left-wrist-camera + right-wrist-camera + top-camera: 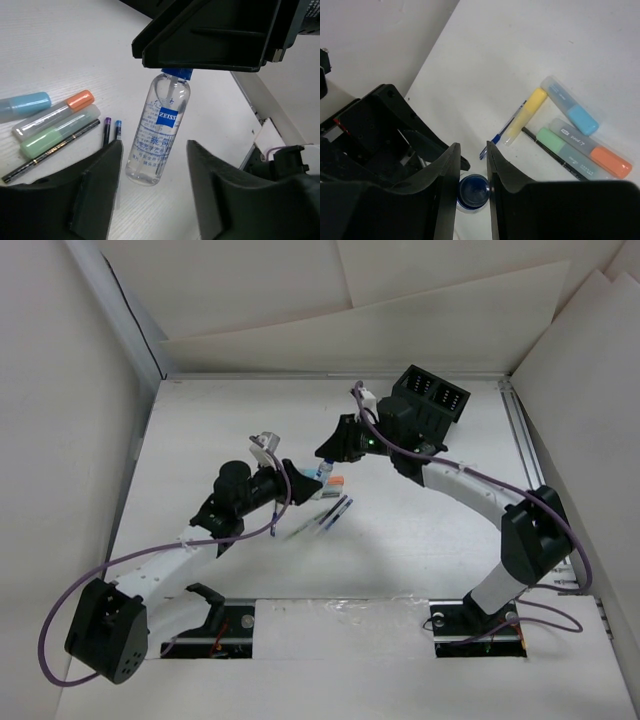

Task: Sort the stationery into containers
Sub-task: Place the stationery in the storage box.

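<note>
The black organiser box's far section [418,382] is empty. My right gripper should next lift outward over that section and go down to let go of the bottle there.
My right gripper [473,165] is shut on the blue cap of a small clear bottle [473,191] and holds it upright high above the table. In the left wrist view the bottle [157,130] hangs between the spread fingers of my open left gripper [155,200], touching neither. Below it lie the markers: blue [572,107], yellow [527,112], green [560,142] and one with an orange cap [610,161], plus a thin dark pen [50,155] and a blue pen [502,132]. The black organiser box [432,395] stands at the back right, behind the right arm.
Both grippers [312,468] meet at mid-table, close together. Three thin pens [335,510] lie just in front of them. A metal rail [520,440] runs along the table's right edge. White walls enclose the left, back and right sides.
</note>
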### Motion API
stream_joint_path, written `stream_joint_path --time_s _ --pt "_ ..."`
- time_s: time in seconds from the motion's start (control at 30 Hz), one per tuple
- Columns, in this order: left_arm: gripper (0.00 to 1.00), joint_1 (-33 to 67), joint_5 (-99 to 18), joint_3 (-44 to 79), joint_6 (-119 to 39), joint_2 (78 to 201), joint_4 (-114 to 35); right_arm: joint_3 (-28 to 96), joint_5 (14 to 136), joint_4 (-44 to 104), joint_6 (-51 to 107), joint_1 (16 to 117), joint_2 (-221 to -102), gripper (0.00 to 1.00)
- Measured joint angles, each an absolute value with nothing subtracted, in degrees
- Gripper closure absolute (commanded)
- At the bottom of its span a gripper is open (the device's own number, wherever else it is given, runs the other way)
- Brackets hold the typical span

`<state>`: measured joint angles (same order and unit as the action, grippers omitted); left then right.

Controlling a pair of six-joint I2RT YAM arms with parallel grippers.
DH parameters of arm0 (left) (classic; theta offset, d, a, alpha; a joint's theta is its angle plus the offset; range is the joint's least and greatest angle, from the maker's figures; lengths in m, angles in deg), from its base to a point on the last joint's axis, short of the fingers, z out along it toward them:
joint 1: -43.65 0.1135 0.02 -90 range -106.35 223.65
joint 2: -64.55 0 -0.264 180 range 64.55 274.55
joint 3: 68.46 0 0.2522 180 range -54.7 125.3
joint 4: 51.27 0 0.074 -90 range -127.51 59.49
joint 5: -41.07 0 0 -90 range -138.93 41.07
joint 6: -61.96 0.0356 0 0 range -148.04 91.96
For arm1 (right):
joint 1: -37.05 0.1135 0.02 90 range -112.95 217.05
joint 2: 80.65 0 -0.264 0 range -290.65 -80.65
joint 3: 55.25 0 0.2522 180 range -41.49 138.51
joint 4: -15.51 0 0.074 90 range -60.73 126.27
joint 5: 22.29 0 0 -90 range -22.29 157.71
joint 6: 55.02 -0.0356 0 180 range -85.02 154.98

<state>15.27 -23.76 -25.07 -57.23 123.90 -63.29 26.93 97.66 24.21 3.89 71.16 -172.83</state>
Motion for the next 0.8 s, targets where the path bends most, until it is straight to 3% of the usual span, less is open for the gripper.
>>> stream_joint_path --time_s 0.03,0.07,0.33,0.6,0.7,0.77,0.8 --pt "0.42 15.27 -24.13 -25.07 -57.38 123.9 -63.42 26.91 97.25 24.3 3.95 71.07 -172.83 0.89" --pt "0.0 15.29 -24.51 -25.07 -57.49 123.9 -63.5 26.91 96.88 24.43 4.08 70.72 -172.83 0.89" --pt "0.0 15.4 -28.11 -25.07 -58.13 123.22 -63.72 27.06 95.19 24.71 4.13 65.47 -172.83 0.9" --pt "0.0 15.4 -40.4 -24.98 -58.8 119.81 -56.84 35.61 88.15 26.9 4.28 51.42 -175.04 0.91" --pt "0.07 15.42 -46.38 -24.94 -59.87 120.36 -51.4 43.65 81.31 28.64 4.72 46.59 -178.91 0.91" --pt "0.19 15.53 -50.25 -24.55 -60.55 121.69 -47.75 48.97 76.94 29.13 5.11 44.01 -182.14 0.91" --pt "0.19 15.53 -51.89 -24.26 -60.9 122.66 -46.13 51.68 74.65 29.96 5.42 43.09 -183.87 0.91"
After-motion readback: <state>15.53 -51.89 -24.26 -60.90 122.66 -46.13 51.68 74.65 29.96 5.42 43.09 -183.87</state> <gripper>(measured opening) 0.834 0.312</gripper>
